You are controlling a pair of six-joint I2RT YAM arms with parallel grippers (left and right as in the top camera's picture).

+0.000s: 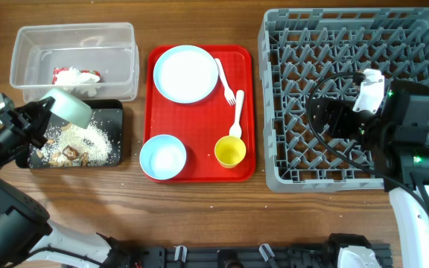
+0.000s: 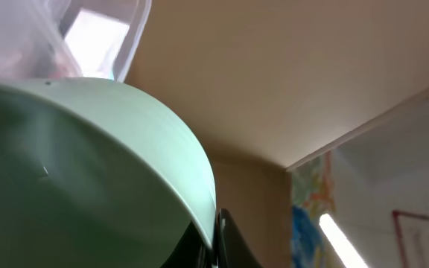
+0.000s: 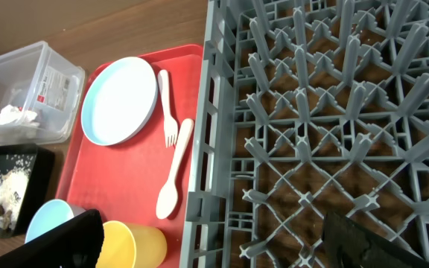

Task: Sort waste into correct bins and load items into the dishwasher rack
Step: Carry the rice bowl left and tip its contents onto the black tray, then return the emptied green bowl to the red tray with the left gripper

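I should move my left gripper across, because the red tray's bare middle (image 1: 194,128) is below it and to its right in the overhead view. I should turn the bowl upright, lower it and let it go.
My left gripper (image 1: 42,113) is shut on the rim of the pale green bowl (image 1: 68,106), held tilted above the black tray (image 1: 114,117); the bowl fills the left wrist view (image 2: 88,171). Beige-brown scraps and white grains (image 1: 84,143) lie in the black tray. The red-and-white wrapper (image 1: 75,76) lies in the clear tub (image 1: 21,52). The blue plate (image 1: 185,73), white fork (image 1: 226,80), white spoon (image 1: 237,115), blue bowl (image 1: 162,157) and yellow cup (image 1: 230,151) sit on the red tray. My right gripper (image 3: 214,246) is open and empty over the grey rack (image 1: 289,45).
The flat red serving tray (image 1: 248,82) lies between the bins and the rack. The rack (image 3: 311,112) holds rows of upright pegs and no dishes. Bare wooden table runs along the front edge.
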